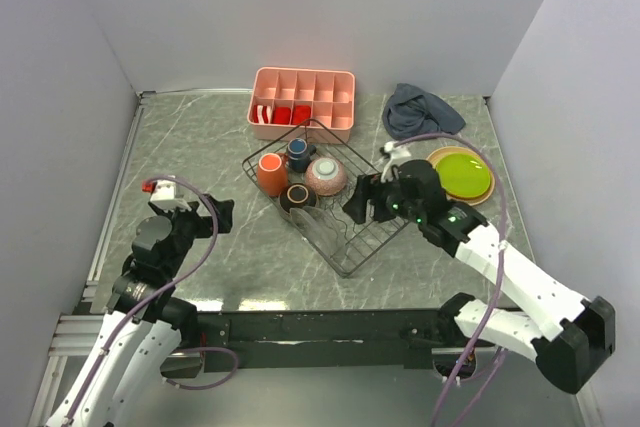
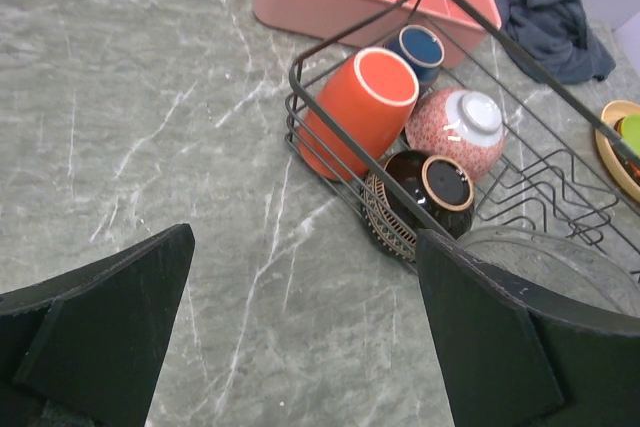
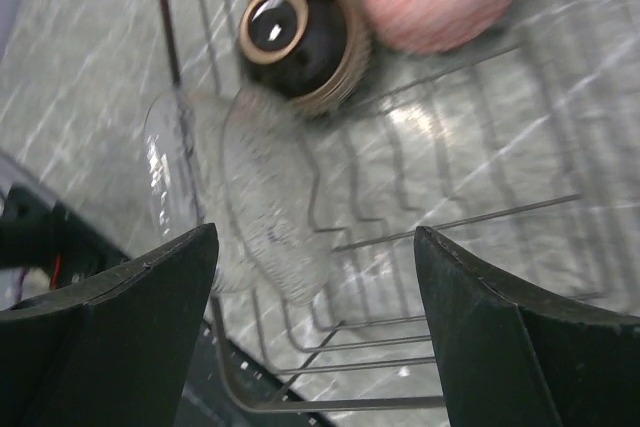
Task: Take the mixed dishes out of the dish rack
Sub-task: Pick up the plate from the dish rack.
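Next, my right gripper moves to the left in the top view and down over the inner clear glass dish's rim [image 1: 325, 228] [image 3: 243, 212], since it stands above the rack's slots.
The black wire dish rack [image 1: 352, 269] sits mid-table, turned diagonally. At its far end lie an orange mug [image 1: 271, 173], a small dark-blue cup [image 1: 298, 153], a pinkish speckled bowl [image 1: 326, 176] and a dark-brown bowl [image 1: 297, 197], all tipped or upside down. A clear glass dish [image 3: 265, 187] leans in the wavy slots beside the brown bowl [image 3: 300, 42]. My right gripper [image 1: 365, 202] hangs open over the rack's slots [image 3: 315, 235], holding nothing. My left gripper [image 1: 215, 215] is wide open above bare table left of the rack [image 2: 305, 237]. A lime green plate [image 1: 463, 172] lies on a tan plate [image 1: 438, 157] right of the rack.
A pink compartment tray [image 1: 303, 102] with red and white items stands just behind the rack. A crumpled grey cloth [image 1: 420, 110] lies at the back right. Grey walls close in the table on three sides.
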{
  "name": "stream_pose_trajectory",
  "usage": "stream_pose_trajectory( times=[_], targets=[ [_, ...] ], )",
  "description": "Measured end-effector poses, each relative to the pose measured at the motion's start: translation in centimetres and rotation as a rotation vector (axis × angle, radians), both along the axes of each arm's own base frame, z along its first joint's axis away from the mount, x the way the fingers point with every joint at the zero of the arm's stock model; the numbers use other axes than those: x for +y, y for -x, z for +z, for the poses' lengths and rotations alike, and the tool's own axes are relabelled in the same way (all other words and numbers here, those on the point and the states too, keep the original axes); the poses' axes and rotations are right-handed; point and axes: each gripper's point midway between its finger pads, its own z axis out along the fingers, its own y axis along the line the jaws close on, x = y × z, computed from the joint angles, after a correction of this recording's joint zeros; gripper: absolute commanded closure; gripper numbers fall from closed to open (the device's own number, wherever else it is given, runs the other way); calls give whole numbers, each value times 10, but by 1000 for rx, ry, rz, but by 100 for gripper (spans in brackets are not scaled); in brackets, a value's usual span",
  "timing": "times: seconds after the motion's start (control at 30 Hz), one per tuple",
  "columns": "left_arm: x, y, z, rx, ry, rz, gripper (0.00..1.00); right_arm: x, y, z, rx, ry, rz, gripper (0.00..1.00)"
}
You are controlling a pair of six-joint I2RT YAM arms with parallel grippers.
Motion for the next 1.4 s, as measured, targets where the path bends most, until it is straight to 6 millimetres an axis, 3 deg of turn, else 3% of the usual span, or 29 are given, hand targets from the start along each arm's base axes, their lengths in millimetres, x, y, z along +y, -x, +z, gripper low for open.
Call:
stream_pose_trajectory(
  times=[0.2,0.37,0.67,1.4],
  targets=[
    [4,1,13,-55,8,20,1,31,20,-26,87,38,109,15],
    [5,0,15,-65,11,22,1,50,25,-36,120,64,159,18],
    [4,-1,19,-78,16,21,1,60,20,-60,179,112,169,28],
    [3,-2,17,-73,14,18,0,73,9,-51,191,153,159,52]
  ],
)
